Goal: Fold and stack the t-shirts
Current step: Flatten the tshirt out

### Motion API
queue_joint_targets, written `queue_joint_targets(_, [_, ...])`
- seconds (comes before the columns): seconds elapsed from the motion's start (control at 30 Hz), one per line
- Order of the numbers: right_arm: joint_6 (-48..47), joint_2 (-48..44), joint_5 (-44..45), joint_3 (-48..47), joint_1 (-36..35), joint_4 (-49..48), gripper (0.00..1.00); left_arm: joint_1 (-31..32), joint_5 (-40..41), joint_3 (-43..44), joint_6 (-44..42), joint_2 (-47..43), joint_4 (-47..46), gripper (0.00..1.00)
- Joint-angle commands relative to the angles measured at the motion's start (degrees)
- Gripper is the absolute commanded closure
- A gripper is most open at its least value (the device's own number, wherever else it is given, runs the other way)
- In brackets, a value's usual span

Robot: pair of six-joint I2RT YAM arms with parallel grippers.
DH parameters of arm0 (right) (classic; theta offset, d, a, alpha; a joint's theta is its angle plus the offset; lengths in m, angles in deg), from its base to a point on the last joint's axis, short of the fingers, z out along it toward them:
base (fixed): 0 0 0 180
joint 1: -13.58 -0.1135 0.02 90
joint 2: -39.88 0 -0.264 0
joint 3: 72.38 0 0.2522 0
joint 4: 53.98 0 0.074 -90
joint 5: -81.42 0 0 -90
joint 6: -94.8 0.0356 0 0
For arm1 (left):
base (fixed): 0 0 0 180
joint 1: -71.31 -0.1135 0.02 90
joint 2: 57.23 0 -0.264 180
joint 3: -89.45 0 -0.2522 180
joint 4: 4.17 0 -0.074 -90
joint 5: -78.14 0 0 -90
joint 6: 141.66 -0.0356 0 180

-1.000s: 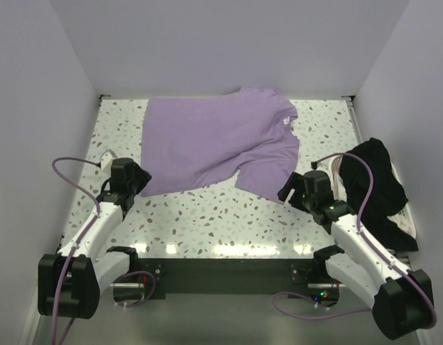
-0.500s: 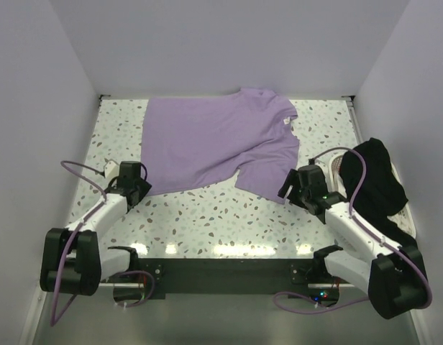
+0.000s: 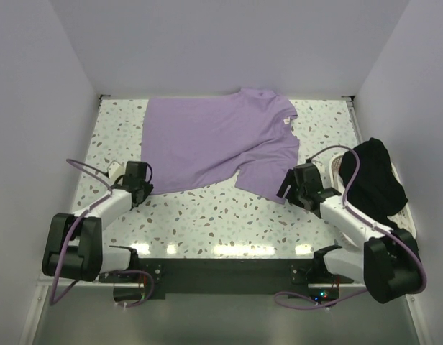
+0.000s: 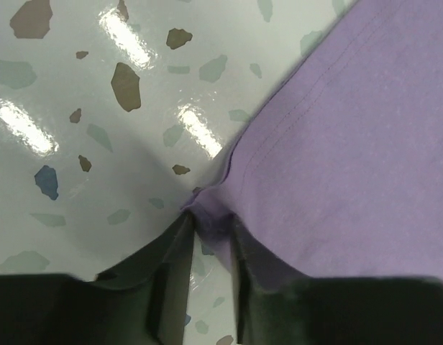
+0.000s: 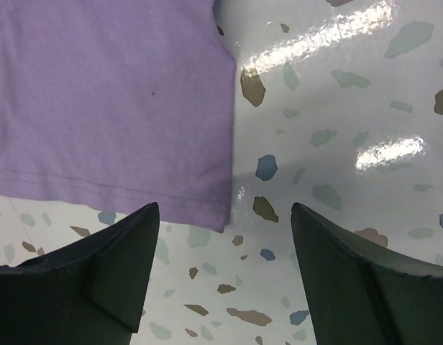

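The sleeve's side edge (image 5: 229, 182) lies beyond my right gripper's open fingers, so next that gripper should lower and shift outward past the sleeve's hemmed corner onto the sleeve's edge.
The pale lavender t-shirt (image 3: 214, 140) lies spread flat across the far half of the table. My left gripper (image 3: 144, 188) is low at its near left corner. In the left wrist view its fingers (image 4: 177, 248) pinch a bunched fold of that corner (image 4: 214, 212), shut on the fabric. My right gripper (image 3: 286, 190) stands open at the shirt's near right corner, and in the right wrist view that hemmed corner (image 5: 207, 201) lies just beyond the wide-apart fingertips (image 5: 139, 230). The black t-shirt (image 3: 376, 180) sits crumpled in a heap at the right edge.
The speckled terrazzo table (image 3: 229, 215) is boxed in by pale walls at the left, back and right. A white speckled object (image 3: 336, 164) peeks out from under the black heap. Purple cables loop off both arms.
Both arms have stretched forward and lower. The left gripper slid up to the lavender shirt's near left corner and narrowed onto it. The right gripper edged left to the near right corner, still open.
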Motion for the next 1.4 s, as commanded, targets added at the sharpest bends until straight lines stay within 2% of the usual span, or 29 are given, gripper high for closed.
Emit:
queue_joint_targets(0.0, [1.1,1.1,1.5,-2.9,0.0,-3.6,0.23,0.4,2.5,0.2,1.2,2.4,-0.5,0.75])
queue_joint_targets(0.07, [1.1,2.2,1.8,-3.1,0.0,-4.3,0.23,0.4,2.8,0.2,0.9,3.1,-0.7,0.82])
queue_joint_targets(0.13, [1.2,3.1,1.5,-3.3,-0.1,-4.9,0.24,0.4,3.2,0.3,0.6,3.3,-0.6,0.94])
queue_joint_targets(0.2, [1.4,4.6,0.5,-3.4,0.0,-5.8,0.25,0.4,3.4,0.6,0.3,3.3,-0.6,1.00])
queue_joint_targets(0.33, [1.6,7.6,-0.1,-3.4,-0.2,-7.2,0.29,0.4,3.6,1.4,-0.3,3.2,-0.1,1.00])
queue_joint_targets(0.57, [2.2,15.3,0.1,-4.5,-2.6,-9.3,0.43,0.4,4.4,3.9,-1.0,2.1,2.4,1.00])
queue_joint_targets(0.67, [2.6,16.5,0.8,-5.2,-4.0,-8.7,0.61,0.4,5.1,4.6,-1.4,1.3,3.5,1.00])
queue_joint_targets(0.7, [2.6,16.3,1.0,-5.1,-4.1,-8.0,0.76,0.3,5.3,4.6,-1.6,0.8,3.7,1.00])
queue_joint_targets(0.77, [2.4,13.9,2.3,-4.9,-4.1,-5.6,0.91,0.3,6.2,4.6,-2.2,0.3,4.2,1.00])
queue_joint_targets(0.83, [2.3,11.0,3.1,-4.3,-4.1,-2.2,1.00,0.1,7.1,4.8,-2.8,-0.4,4.9,1.00])
queue_joint_targets(1.1, [2.0,-9.0,4.6,-4.0,-4.0,10.8,1.00,-0.5,10.2,5.2,-4.5,-3.9,9.0,1.00])
queue_joint_targets(1.37, [3.9,-23.3,2.8,-5.3,-4.1,24.0,1.00,-0.8,12.7,4.6,-5.7,-8.9,14.3,1.00])
